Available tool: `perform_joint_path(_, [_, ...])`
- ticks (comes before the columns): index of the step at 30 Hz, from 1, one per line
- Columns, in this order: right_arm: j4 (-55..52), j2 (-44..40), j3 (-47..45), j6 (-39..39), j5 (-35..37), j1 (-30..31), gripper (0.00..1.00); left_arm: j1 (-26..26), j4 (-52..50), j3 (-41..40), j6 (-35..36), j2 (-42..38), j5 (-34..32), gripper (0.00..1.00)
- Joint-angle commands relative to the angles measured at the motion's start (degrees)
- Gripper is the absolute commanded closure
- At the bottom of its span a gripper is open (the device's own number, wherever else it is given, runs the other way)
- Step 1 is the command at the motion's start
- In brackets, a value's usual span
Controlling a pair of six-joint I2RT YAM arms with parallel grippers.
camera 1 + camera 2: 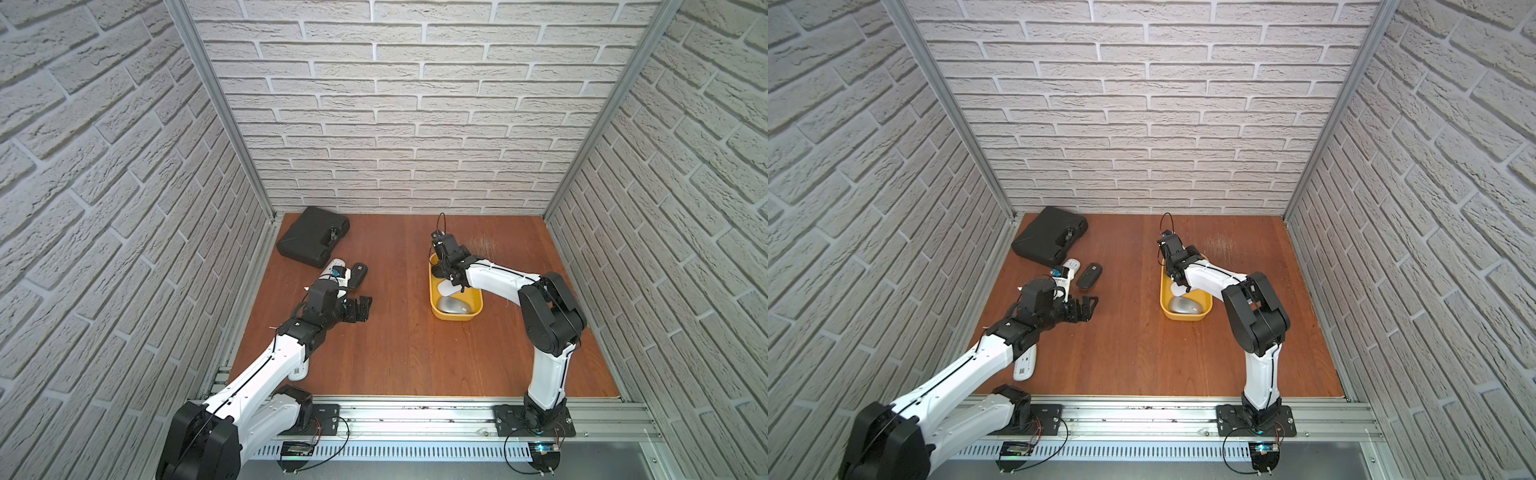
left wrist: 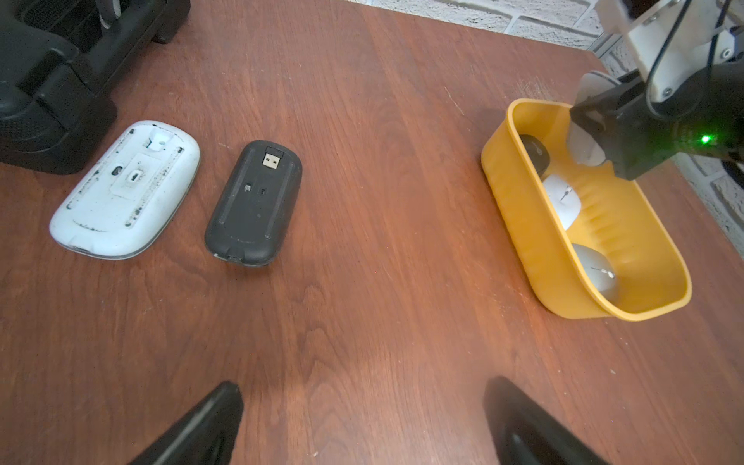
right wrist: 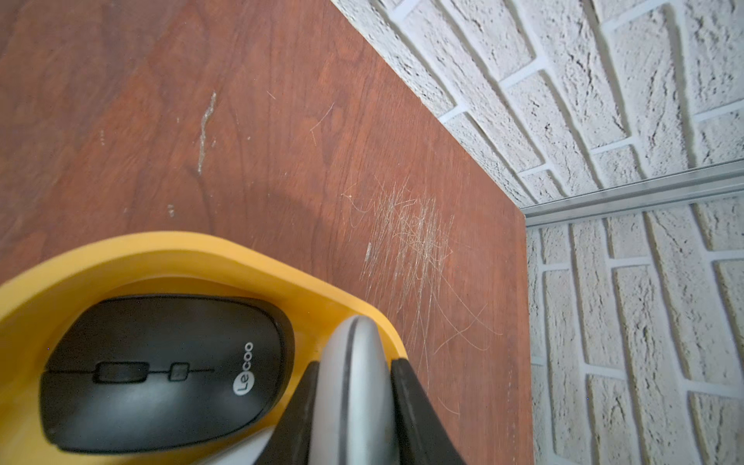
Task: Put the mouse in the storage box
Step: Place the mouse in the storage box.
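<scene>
The pale grey mouse [image 2: 585, 147] hangs within the storage box's rim, so I need to lower my right gripper into the storage box's far end [image 2: 552, 128], beside the black mouse, to release it.
The yellow storage box [image 1: 456, 319] stands right of the table's middle. My right gripper [image 3: 353, 372] is shut on a flat pale grey mouse [image 3: 350, 418], held on edge just above the box's far end [image 3: 169, 253]. The same mouse [image 2: 585, 147] shows pale between the right fingers in the left wrist view. A black mouse [image 3: 161, 370], a white mouse [image 2: 563, 201] and a silver mouse [image 1: 453, 305] lie inside the box. My left gripper [image 2: 364, 402] hangs open over bare wood on the left [image 1: 359, 308], with nothing between its fingers.
A white mouse [image 2: 125, 189] and a black mouse [image 2: 253, 203] lie upside down on the left. Behind them is a flat black hard case [image 1: 311, 237]. Another white mouse [image 1: 1025, 363] lies under my left arm. Brick walls close in three sides.
</scene>
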Motion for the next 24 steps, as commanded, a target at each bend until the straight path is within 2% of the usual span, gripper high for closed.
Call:
perform_joint_path(1, [4.05,1.06,0.88,-2.39,1.00,0.06,0.78,0.28,0.82,-0.49,0.08,-0.77,-0.28,0.02])
perform_joint_path(9, [4.38,4.14,0.42,-3.75,0.75,0.06,0.70,0.37,1.05,-0.40,-0.01,-0.56,0.09,0.02])
perform_joint_path(13, [2.45,4.61,0.68,-3.53,-0.53,0.06,0.58,0.35,0.93,-0.15,-0.04,-0.12,0.17,0.02])
perform_joint_path(16, [1.84,3.22,-0.40,-2.58,-2.07,0.13,0.43,0.39,0.85,0.06,-0.05,-0.11,0.11,0.02])
perform_joint_path(19, [0.43,-0.25,-1.41,-0.11,-6.18,0.18,0.34,0.46,0.77,0.51,0.00,-0.03,-0.15,0.02])
perform_joint_path(24, [-2.72,-5.86,-2.68,4.74,-14.65,0.17,0.30,1.48,-0.27,2.35,-0.18,1.61,-0.90,0.02])
